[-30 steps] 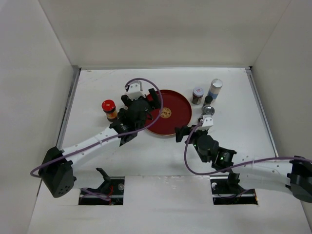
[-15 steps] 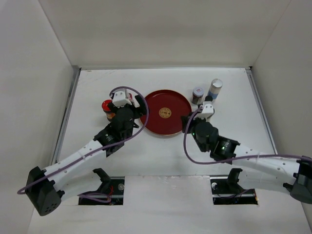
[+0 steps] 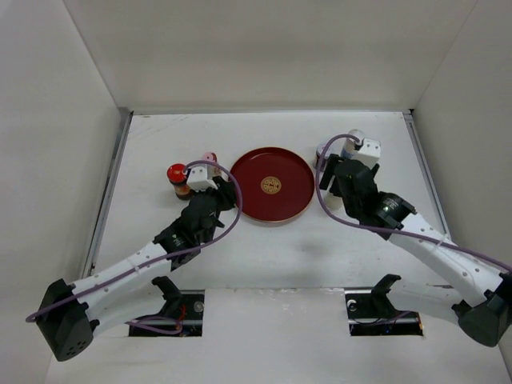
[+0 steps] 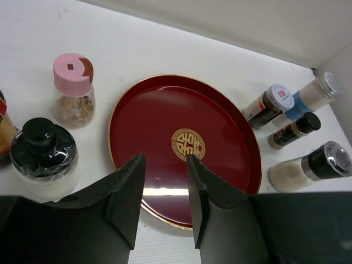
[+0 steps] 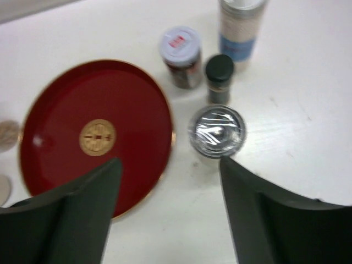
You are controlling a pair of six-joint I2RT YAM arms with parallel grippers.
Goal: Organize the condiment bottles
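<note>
The robot's right gripper will next shift toward the right in its wrist view, then go down and outward around the grinder's top, since the grinder [image 5: 216, 132] sits just beyond one of its fingers.
The condiment bottles stand in two groups beside a round red tray [image 4: 165, 115]. On its left are a pink-capped shaker [image 4: 73, 88], a black-capped white bottle [image 4: 43, 159] and a red-capped jar [image 3: 177, 176]. On its right are a white-capped dark jar [image 5: 182, 55], a tall white-blue bottle [image 5: 237, 33], a small black-capped bottle [image 5: 219, 77] and a clear-topped grinder [image 5: 216, 132]. My left gripper [image 4: 165, 159] hangs over the tray's near rim, jaws drawn in to a narrow gap with nothing between. My right gripper [image 5: 169, 165] is open, and the grinder is just beyond its right fingertip.
White walls close in the table on the left, right and back. In the top view my right arm [image 3: 376, 200] covers most of the right-hand bottles. The tray [image 3: 256, 164] sits mid-table between both arms.
My left arm pulled back toward the red-capped jar, uncovering the pink shaker, and its jaws narrowed. My right arm swung farther back and right over the right-hand bottles.
</note>
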